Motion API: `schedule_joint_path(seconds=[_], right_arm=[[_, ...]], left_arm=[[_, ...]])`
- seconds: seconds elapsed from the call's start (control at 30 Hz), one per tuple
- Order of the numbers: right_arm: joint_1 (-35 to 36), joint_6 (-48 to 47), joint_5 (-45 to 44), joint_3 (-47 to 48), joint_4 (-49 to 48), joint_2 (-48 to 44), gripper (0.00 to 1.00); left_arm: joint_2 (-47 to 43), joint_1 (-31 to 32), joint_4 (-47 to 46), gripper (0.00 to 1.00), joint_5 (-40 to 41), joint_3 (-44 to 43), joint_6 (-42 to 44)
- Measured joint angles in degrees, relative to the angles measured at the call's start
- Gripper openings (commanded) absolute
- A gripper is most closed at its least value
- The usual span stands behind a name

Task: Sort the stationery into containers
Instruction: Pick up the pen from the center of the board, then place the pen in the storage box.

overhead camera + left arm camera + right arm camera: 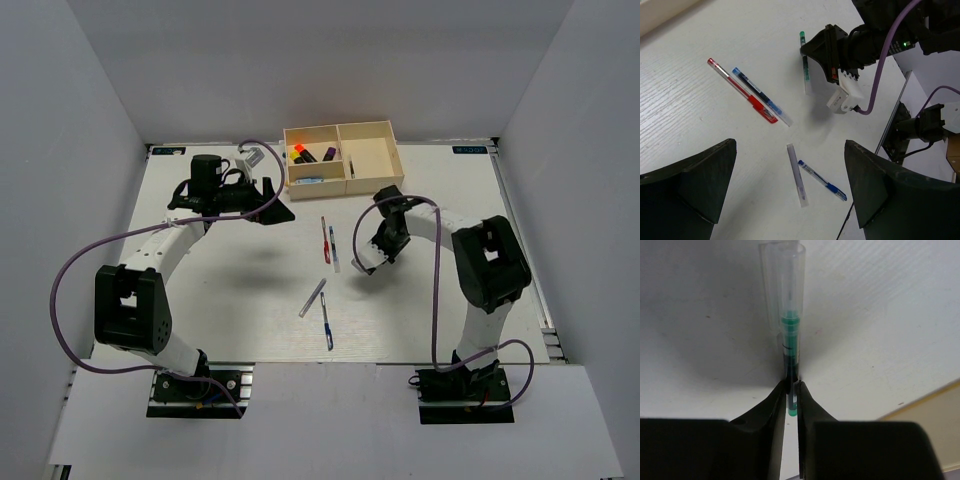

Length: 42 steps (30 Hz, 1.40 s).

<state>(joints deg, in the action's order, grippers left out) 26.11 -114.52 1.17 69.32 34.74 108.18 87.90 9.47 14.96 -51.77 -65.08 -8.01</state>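
My right gripper holds the green pen and will next lift it outward, lower it and release it in the tray's large section, which is farther outward and already has a pen in it.
The cream three-compartment tray stands at the back centre. Highlighters lie in its small back left compartment and a pale blue piece in the small front left one. My right gripper is shut on a thin green pen, low over the table right of centre. The green pen also shows in the left wrist view. My left gripper is open and empty, held above the table left of the tray. A red pen, a blue pen, a clear pen and another blue pen lie loose on the table.
The pale oblong piece at the back left by the purple cable is my left arm's wrist camera. The tray's corner shows at the lower right of the right wrist view. White walls close the table on three sides.
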Motion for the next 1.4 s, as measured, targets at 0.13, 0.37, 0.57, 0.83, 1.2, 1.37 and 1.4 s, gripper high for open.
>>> schedule_joint_path(seconds=[0.13, 0.37, 0.57, 0.83, 1.2, 1.37, 1.4], right_arm=[[1.2, 0.4, -0.7, -1.4, 2.3, -1.5, 0.00], [1.9, 13.9, 10.7, 9.4, 19.4, -1.7, 0.00], [-0.3, 40.1, 25.9, 32.9, 25.5, -1.5, 0.00], [-9.6, 88.0, 31.5, 52.4, 9.1, 9.6, 0.00], [-13.9, 119.4, 25.5, 53.3, -13.2, 25.9, 0.00], [-13.4, 122.2, 23.2, 55.8, -19.8, 30.9, 0.00], [-13.3, 122.5, 22.9, 56.2, -20.5, 31.6, 0.00]], left_arm=[[0.0, 0.0, 0.0, 0.98, 0.1, 0.2, -0.1], [-0.9, -0.2, -1.6, 0.98, 1.2, 1.4, -3.5], [-1.3, -1.4, -3.4, 0.97, 2.1, 1.4, -6.3], [-1.2, -2.1, -3.9, 0.97, 2.5, 1.3, -7.9], [-1.2, -3.0, -6.4, 0.97, 2.5, 2.8, -10.2], [-1.2, -3.2, -7.0, 0.97, 2.7, 3.6, -10.6], [-1.2, -3.2, -7.0, 0.97, 2.8, 3.9, -10.7]])
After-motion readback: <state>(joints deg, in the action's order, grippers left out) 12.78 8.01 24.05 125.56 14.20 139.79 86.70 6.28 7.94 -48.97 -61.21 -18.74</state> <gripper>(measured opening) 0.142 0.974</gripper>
